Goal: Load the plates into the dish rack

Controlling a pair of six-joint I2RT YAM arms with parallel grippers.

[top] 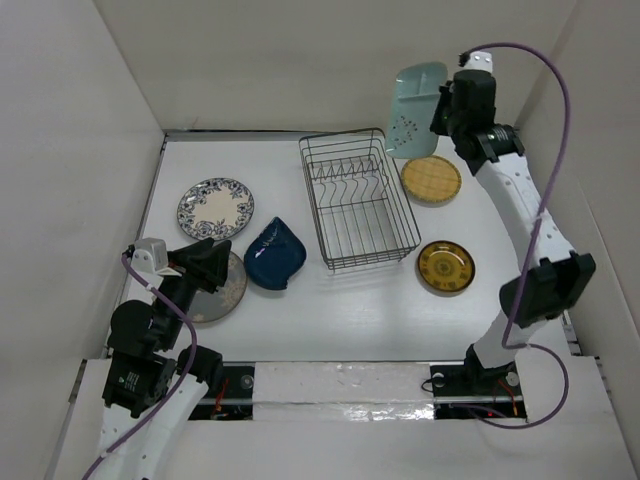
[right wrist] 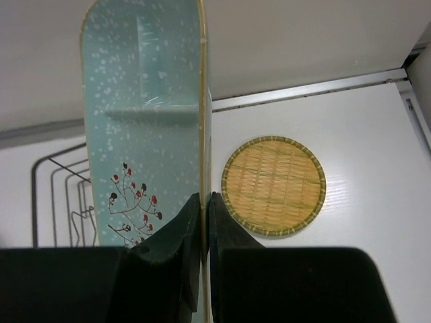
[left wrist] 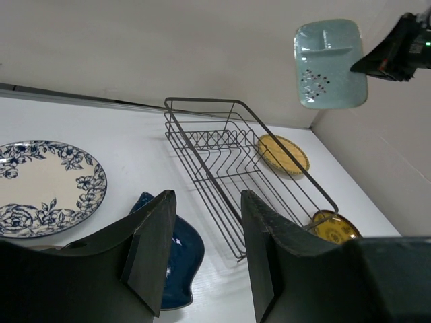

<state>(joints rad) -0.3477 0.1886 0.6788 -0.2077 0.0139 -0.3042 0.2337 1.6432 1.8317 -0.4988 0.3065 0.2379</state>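
My right gripper should swing over the dish rack next, turning and lowering the plate into the empty wire slots nearest the woven yellow plate.
My right gripper is shut on the edge of the pale green rounded-square plate and holds it in the air behind the dish rack; it also shows in the right wrist view and the left wrist view. The rack is empty. My left gripper is open and empty above the grey speckled plate, beside the dark blue teardrop plate. The blue-floral plate lies at the left. Two mustard-yellow plates lie right of the rack.
White walls enclose the table at the back and both sides. A purple cable loops off the right arm. The woven yellow plate lies to the right of the held plate in the right wrist view.
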